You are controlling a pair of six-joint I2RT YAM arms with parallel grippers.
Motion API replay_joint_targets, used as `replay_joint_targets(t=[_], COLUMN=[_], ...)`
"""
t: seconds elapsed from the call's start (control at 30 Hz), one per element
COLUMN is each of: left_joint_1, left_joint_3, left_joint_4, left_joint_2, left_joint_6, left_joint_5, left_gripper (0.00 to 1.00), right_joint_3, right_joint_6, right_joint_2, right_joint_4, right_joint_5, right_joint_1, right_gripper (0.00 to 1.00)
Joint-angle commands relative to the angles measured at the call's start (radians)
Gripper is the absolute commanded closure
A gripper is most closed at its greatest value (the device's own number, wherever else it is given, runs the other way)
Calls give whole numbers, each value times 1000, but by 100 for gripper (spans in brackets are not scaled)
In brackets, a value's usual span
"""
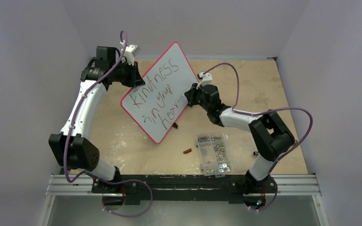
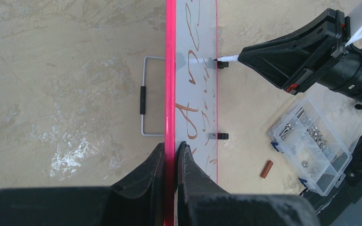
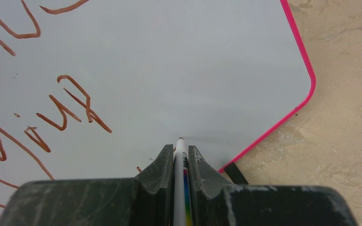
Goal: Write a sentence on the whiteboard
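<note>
The whiteboard's rim comes down in my left gripper next over the wire stand's rear bar (image 2: 143, 100), which lies below it behind the whiteboard. The whiteboard then leans there and my gripper releases.
The whiteboard (image 1: 162, 75) with a red-pink rim stands tilted on the table. My left gripper (image 1: 133, 74) is shut on its top rim (image 2: 170, 94). The sentence (image 1: 158, 96) shows in brown marker in three lines: "kindness", "in your", "hear". My right gripper (image 1: 188, 96) is shut on a white marker (image 3: 180, 183), whose tip (image 3: 181, 139) touches the board surface (image 3: 193, 70) near its lower right edge. The marker also shows in the left wrist view (image 2: 226, 58), its tip at the board.
A clear compartmented screw box (image 1: 212, 153) lies in front of the right arm and shows in the left wrist view (image 2: 311, 146). A small brown cap (image 1: 186, 151) lies beside it. A wire stand (image 2: 146, 96) props the board from behind. Black clip feet (image 2: 221, 136) rest on the table.
</note>
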Motion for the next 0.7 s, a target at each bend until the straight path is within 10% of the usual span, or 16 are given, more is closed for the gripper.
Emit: replay_joint_targets(t=[0.0,0.67], left_joint_1=[0,1], left_joint_3=[-7,-8], left_joint_4=[-4,-5], left_joint_2=[-28,-34], left_joint_6=[70,70], left_joint_5=[-100,-102], left_gripper=[100,100], right_joint_3=[-10,-20], right_joint_6=[6,53], right_joint_2=[-88,-11], right_joint_4=[27,83], right_joint_5=[-5,-81], right_joint_1=[2,3], right_gripper=[100,100])
